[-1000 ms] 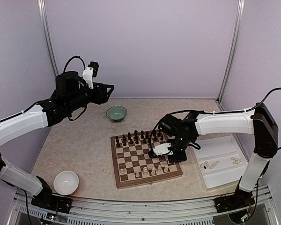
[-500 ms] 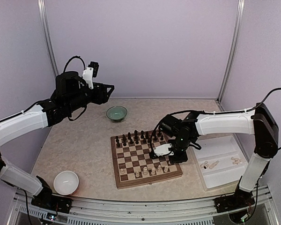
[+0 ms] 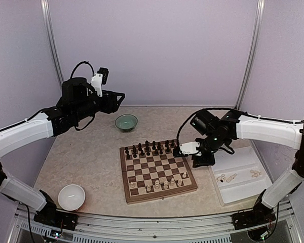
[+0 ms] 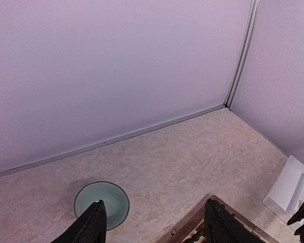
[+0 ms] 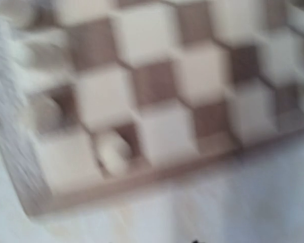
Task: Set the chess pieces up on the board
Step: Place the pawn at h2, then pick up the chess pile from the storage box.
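The tray's middle cream piece (image 3: 232, 177) is unplaced, so my right gripper next goes right in the top view and down onto it.
The board (image 3: 122, 172) lies at the table's middle, with dark chessmen (image 3: 147, 148) along its far rows. Several cream chess pieces (image 3: 165, 185) stand on its near rows, one (image 3: 184, 175) close to the right edge. My right gripper (image 3: 200, 161) hovers over the board's right border, beside the tray; its jaws cannot be made out. The right wrist view is blurred and shows checkered squares (image 5: 157, 81) and several cream pieces (image 5: 111, 152), with hardly any of the fingers visible. My left gripper (image 3: 119, 96) (image 4: 154, 228) hangs high at the back left, open and empty.
A white tray (image 3: 238, 167) right of the board holds loose cream pieces (image 3: 228, 177). A green bowl (image 3: 126, 122) (image 4: 102, 202) sits behind the board and a white bowl (image 3: 71, 197) at the near left. Walls close in the back and sides.
My right arm has lifted and pulled back to the right, off the board's near right squares. A cream piece now stands uncovered there. The left arm has barely moved.
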